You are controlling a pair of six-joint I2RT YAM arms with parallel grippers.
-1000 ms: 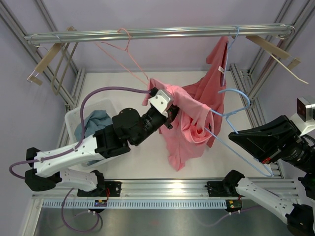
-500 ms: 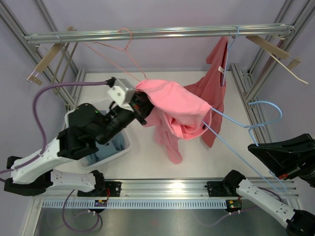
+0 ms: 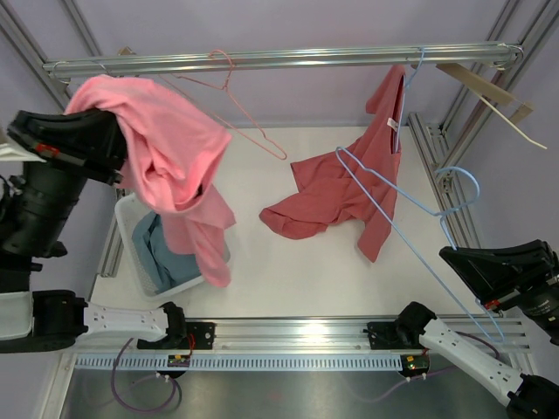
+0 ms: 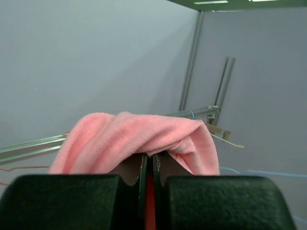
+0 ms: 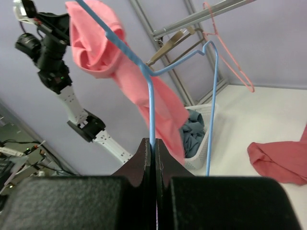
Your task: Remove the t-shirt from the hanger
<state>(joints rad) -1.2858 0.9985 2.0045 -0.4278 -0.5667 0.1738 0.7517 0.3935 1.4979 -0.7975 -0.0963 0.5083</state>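
I will tip my left gripper down next, then lower the pink t-shirt into the white basket onto the blue-grey cloth (image 3: 166, 254).
The pink t-shirt (image 3: 166, 140) hangs in a bunch from my left gripper (image 3: 112, 147), raised at the far left above the basket, its tail dangling low. In the left wrist view the jaws (image 4: 150, 160) are shut on a fold of that t-shirt (image 4: 139, 136). The light blue wire hanger (image 3: 393, 218) is bare and slants across the right side. My right gripper (image 3: 447, 257) is shut on its wire; the right wrist view shows the hanger (image 5: 149, 86) pinched between the fingers (image 5: 152, 143), with the t-shirt (image 5: 105, 52) away from it.
A darker red shirt (image 3: 327, 196) hangs over the white table from the top rail (image 3: 288, 59). A pink wire hanger (image 3: 231, 92) and wooden hangers (image 3: 87, 109) hang there too. A white basket (image 3: 131, 218) holds blue-grey cloth.
My left gripper swung up and far to the left, pulling the pink t-shirt off the blue hanger. The hanger is now bare in the right gripper, and the red shirt over the table shows.
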